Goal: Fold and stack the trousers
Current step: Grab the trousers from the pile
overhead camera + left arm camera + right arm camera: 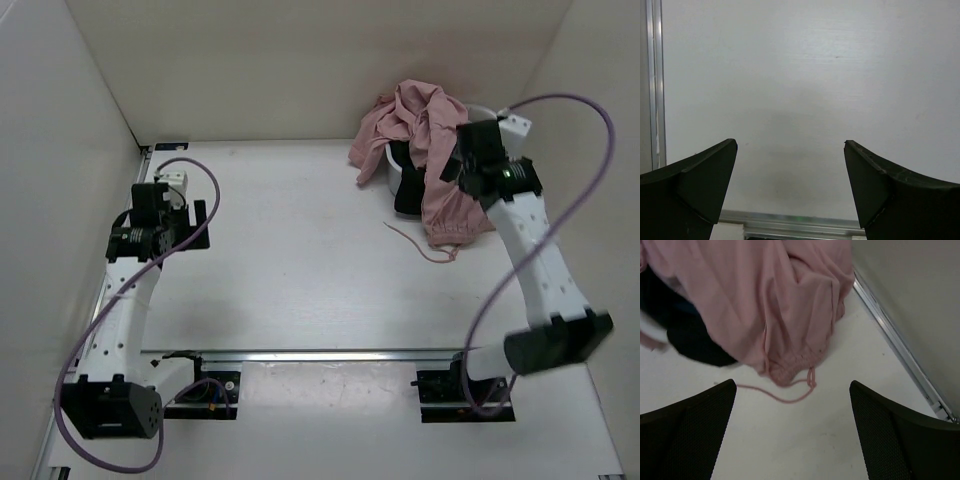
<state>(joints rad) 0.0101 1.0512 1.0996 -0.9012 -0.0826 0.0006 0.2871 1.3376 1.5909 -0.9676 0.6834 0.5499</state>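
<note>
I need to lower my right gripper outward onto the raised fold in the pink trousers [446, 145] hanging from the basket. This part of the trousers is clear of the dark garment.
The dusty-pink trousers [425, 125] lie crumpled in a heap over a white basket at the back right. Their gathered waist hangs down onto the table, and the thin drawstring [420, 245] trails across the surface. My right gripper [455, 168] hovers over the heap, open and empty. In the right wrist view the trousers [755, 295] fill the top, the drawstring [785, 396] loops just ahead, and the right gripper [792, 385] holds nothing. My left gripper [200, 225] is open and empty at the far left, over bare table in its wrist view [790, 143].
A dark garment [408, 195] lies under the pink heap and also shows in the right wrist view [695, 345]. The white basket [385, 170] stands near the back right corner. White walls enclose the table; a metal rail [330, 353] crosses near the arm bases.
</note>
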